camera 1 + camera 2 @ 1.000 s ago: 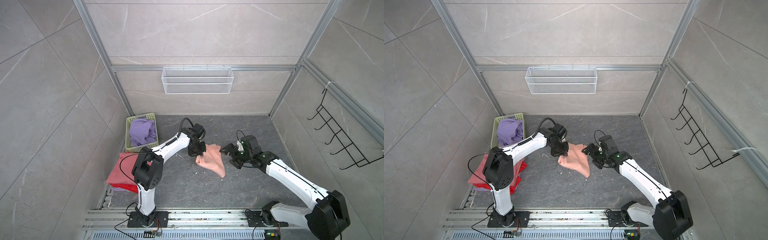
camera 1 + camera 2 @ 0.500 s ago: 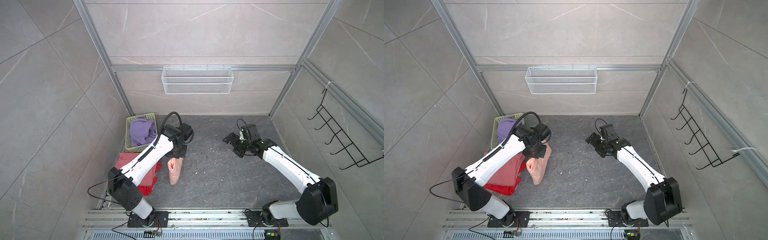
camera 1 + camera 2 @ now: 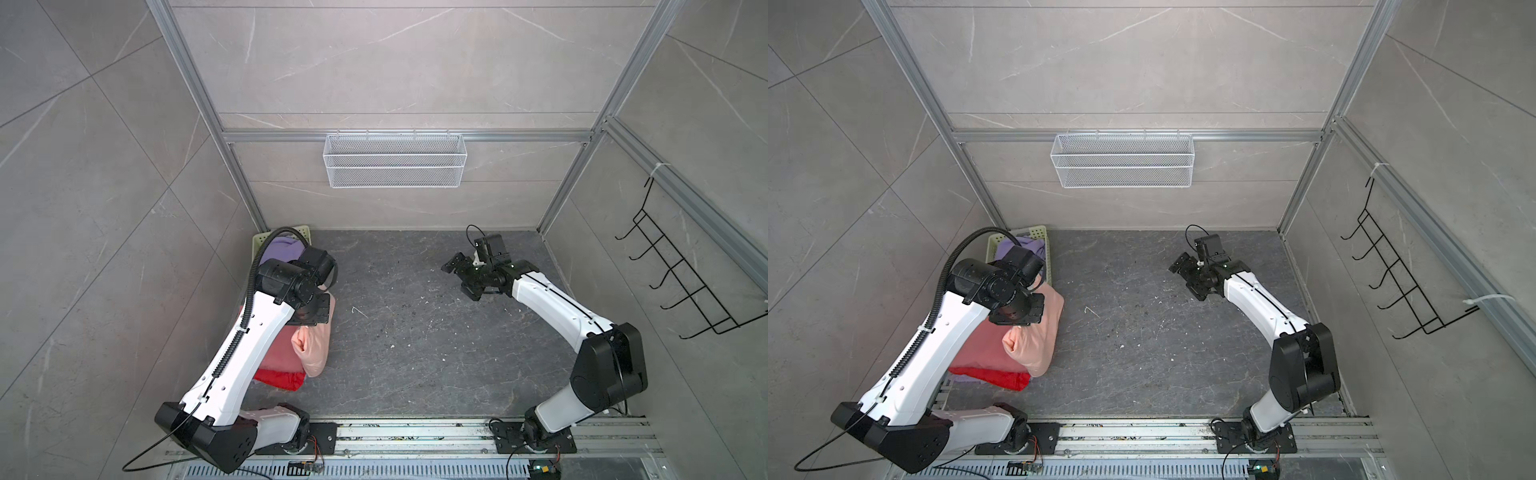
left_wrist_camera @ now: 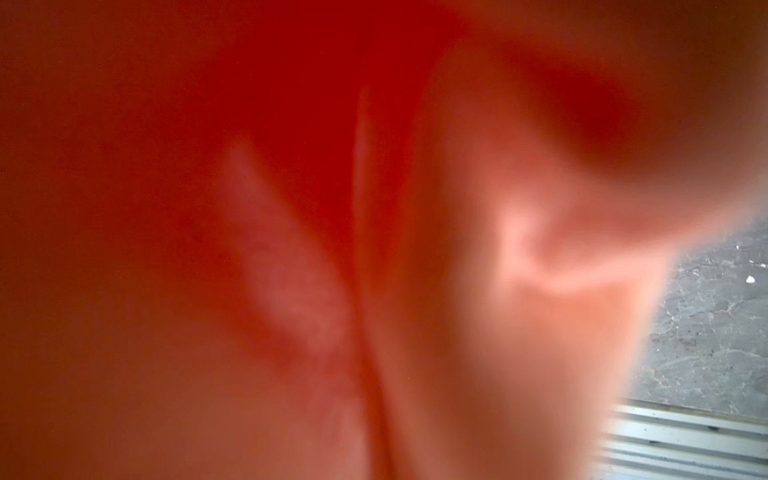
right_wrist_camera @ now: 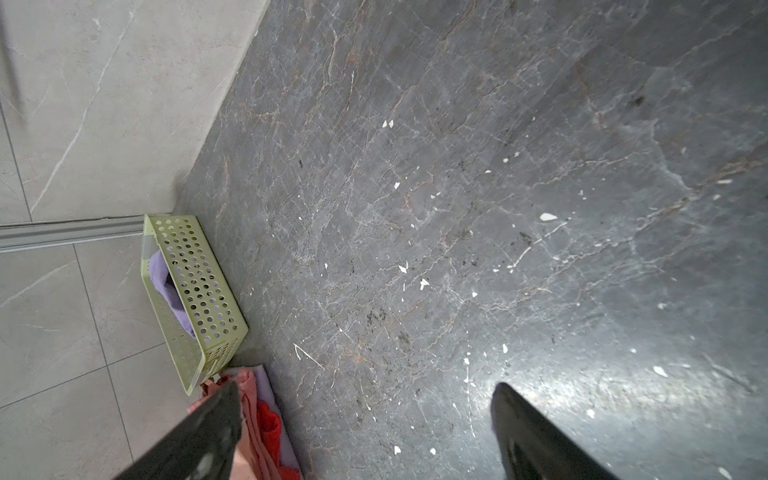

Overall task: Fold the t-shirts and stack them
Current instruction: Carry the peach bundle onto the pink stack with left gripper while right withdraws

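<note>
The dusty rose t-shirt (image 3: 979,345) is below my left gripper, nearer the wall, so next the gripper will move down toward the wall side of the stack and let go of the folded peach-pink t-shirt.
A folded peach-pink t-shirt (image 3: 312,350) (image 3: 1034,345) hangs under my left gripper (image 3: 308,327), which is shut on its top edge; the wrist hides the fingers. It droops over the right side of a stack at the left wall: a dusty rose t-shirt (image 3: 277,353), a red one (image 3: 283,379) and a lavender edge (image 3: 963,377). Blurred peach cloth (image 4: 519,291) fills the left wrist view. My right gripper (image 3: 460,282) (image 3: 1187,280) (image 5: 365,399) hovers open and empty over bare floor at the right rear. Another lavender t-shirt (image 3: 280,251) (image 5: 164,282) lies in the basket.
The pale green perforated basket (image 3: 258,240) (image 5: 195,291) stands in the back left corner, just behind the stack (image 5: 266,419). A white wire basket (image 3: 395,160) hangs on the back wall and a black hook rack (image 3: 685,282) on the right wall. A metal rail (image 3: 415,432) runs along the front.
My left arm swung left, carrying the peach-pink t-shirt from mid-floor to the stack. My right gripper left the shirt's edge and drew back to the right rear, staying open.
</note>
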`<state>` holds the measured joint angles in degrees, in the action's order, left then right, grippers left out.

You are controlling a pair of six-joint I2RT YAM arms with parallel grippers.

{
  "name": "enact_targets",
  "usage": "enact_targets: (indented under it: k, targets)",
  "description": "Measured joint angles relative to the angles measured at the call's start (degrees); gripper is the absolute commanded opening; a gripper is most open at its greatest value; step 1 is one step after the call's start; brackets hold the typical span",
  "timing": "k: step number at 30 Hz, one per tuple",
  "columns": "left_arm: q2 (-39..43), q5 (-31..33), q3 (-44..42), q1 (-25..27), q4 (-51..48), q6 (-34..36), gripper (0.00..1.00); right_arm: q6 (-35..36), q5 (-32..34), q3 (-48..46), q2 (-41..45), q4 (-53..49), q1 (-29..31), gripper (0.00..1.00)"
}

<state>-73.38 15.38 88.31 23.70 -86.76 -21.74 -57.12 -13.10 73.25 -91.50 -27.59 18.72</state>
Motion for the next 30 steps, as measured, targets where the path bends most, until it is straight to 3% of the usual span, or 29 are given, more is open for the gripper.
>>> enact_targets:
  k: [7,13,30]
  targets:
    - [0.9,-1.9,-0.5,-7.2,0.4,4.0,0.0,0.3,-0.5,1.0,-1.1,0.0,-0.8,0.94]
    - [-4.3,-1.3,-2.9,-10.1,1.0,6.6,0.0,1.3,-1.3,1.0,-1.2,-0.1,-1.7,0.94]
    - [-11.1,4.9,-12.0,-27.1,11.5,17.2,0.0,3.0,-2.7,3.4,-2.6,-3.4,-6.4,0.94]
